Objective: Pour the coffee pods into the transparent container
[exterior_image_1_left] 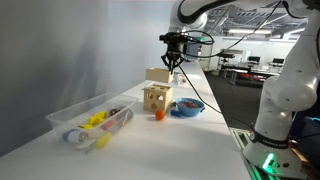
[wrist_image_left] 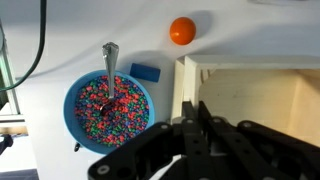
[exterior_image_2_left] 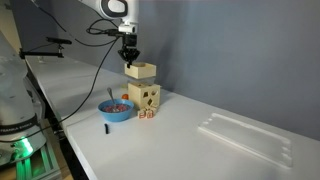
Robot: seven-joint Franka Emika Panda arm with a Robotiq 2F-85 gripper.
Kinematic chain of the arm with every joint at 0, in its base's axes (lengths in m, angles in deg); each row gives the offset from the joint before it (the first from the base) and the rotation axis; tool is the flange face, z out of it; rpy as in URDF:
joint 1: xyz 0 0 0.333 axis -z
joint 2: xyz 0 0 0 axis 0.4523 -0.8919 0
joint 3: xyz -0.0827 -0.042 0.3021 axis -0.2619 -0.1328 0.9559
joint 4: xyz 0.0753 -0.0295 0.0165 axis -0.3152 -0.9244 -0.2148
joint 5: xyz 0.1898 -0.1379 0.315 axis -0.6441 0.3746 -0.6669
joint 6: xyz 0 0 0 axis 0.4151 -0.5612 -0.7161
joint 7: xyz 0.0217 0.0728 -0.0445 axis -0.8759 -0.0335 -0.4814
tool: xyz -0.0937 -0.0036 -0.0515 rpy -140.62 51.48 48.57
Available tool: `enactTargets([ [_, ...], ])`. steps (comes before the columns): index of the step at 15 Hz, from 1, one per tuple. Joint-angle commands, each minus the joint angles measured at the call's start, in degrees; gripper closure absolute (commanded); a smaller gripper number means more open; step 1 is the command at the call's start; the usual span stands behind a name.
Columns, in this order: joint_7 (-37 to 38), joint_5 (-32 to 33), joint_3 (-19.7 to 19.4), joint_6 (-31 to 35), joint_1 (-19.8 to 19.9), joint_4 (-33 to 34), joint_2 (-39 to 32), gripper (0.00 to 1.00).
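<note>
The pods are in the transparent container. My gripper should next lower the box (exterior_image_2_left: 141,70) onto the wooden cube's top (exterior_image_2_left: 148,85), which is below my gripper, and let go of it.
My gripper (exterior_image_1_left: 172,58) (exterior_image_2_left: 129,57) (wrist_image_left: 192,112) is shut on one wall of the light wooden box (exterior_image_1_left: 160,74) (exterior_image_2_left: 141,70) (wrist_image_left: 262,100). It holds the box upright just above the wooden cube (exterior_image_1_left: 154,97) (exterior_image_2_left: 148,96). In the wrist view the visible part of the box's inside looks bare. The transparent container (exterior_image_1_left: 62,115) (exterior_image_2_left: 245,135) lies further along the table, apart from the gripper. The coffee pods, yellow (exterior_image_1_left: 97,119) and red (exterior_image_1_left: 115,112) pieces, lie inside it in an exterior view.
A blue bowl (exterior_image_1_left: 187,107) (exterior_image_2_left: 116,108) (wrist_image_left: 75,100) of coloured beads with a spoon sits beside the cube. An orange piece (exterior_image_1_left: 158,114) (wrist_image_left: 181,30) and a small blue block (wrist_image_left: 144,71) lie near it. A small dark object (exterior_image_2_left: 104,128) lies by the table edge.
</note>
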Motion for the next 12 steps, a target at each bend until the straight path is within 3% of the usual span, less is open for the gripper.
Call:
enactTargets([
  [1, 3.9, 1.5, 0.2, 1.0, -0.4, -1.0, -0.5, 0.98],
  [8, -2.0, 0.6, -1.9, 10.3, -0.3, -1.4, -3.3, 0.98],
  [12, -3.1, 0.0, -2.4, 9.9, -0.6, -2.1, -4.7, 0.98],
])
